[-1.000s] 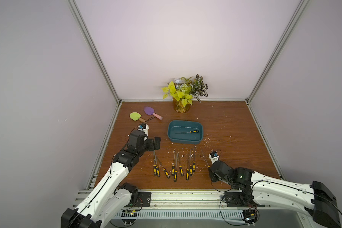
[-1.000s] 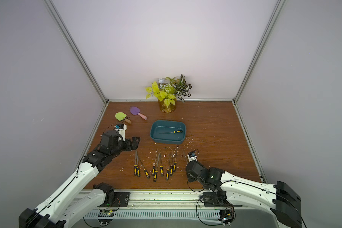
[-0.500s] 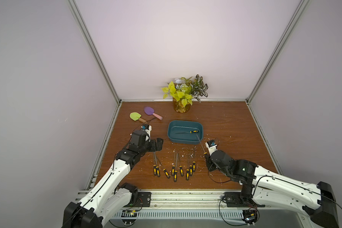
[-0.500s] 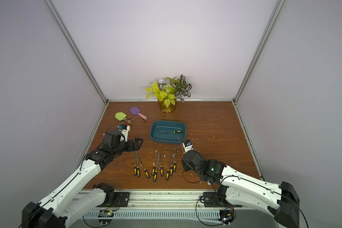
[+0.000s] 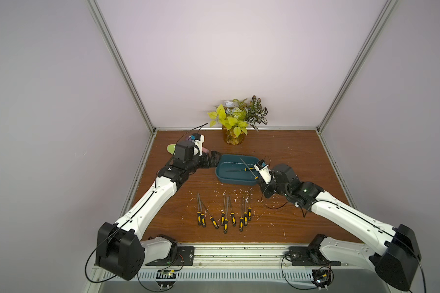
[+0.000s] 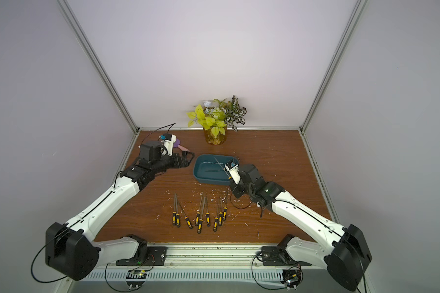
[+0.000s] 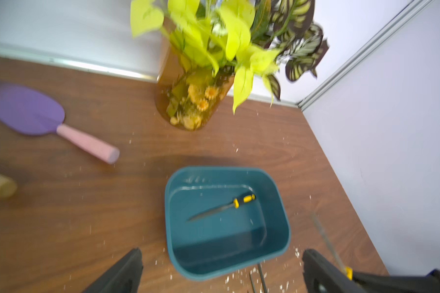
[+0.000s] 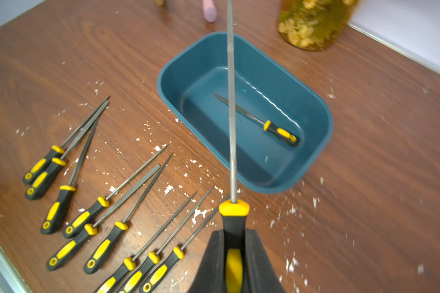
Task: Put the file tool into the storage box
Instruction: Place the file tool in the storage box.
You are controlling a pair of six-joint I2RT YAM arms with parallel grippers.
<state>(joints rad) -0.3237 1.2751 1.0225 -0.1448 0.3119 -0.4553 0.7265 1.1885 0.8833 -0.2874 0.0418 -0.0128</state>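
Observation:
I will move my right gripper outward and down into the teal storage box (image 5: pixel 221 177) next and release the file tool on the bottom of the box, because only the file tool's blade is over the box.
The teal storage box (image 5: pixel 221 177) (image 6: pixel 198 175) sits mid-table, and one yellow-and-black file (image 7: pixel 229 206) (image 8: pixel 259 121) lies inside it. My right gripper (image 8: pixel 234 232) is shut on the handle of another file tool (image 8: pixel 231 114). Its thin blade (image 5: pixel 247 166) points out over the box from the box's near right corner. Just off the box's left end, my left gripper (image 5: pixel 216 159) (image 7: pixel 221 251) stands open and empty. In the left wrist view its fingers (image 7: pixel 127 269) straddle the box's near end without touching it.
Several more files (image 5: pixel 224 213) (image 8: pixel 99 203) lie in a row on the table in front of the box. An amber plant jar (image 5: pixel 233 137) stands behind it. A purple scoop (image 7: pixel 28 111) and a green one (image 5: pixel 172 148) lie at back left. White flakes litter the wood.
My right arm rose from the table's front and carried the file back toward the box. My left arm swung away from the row of files to the box's left end.

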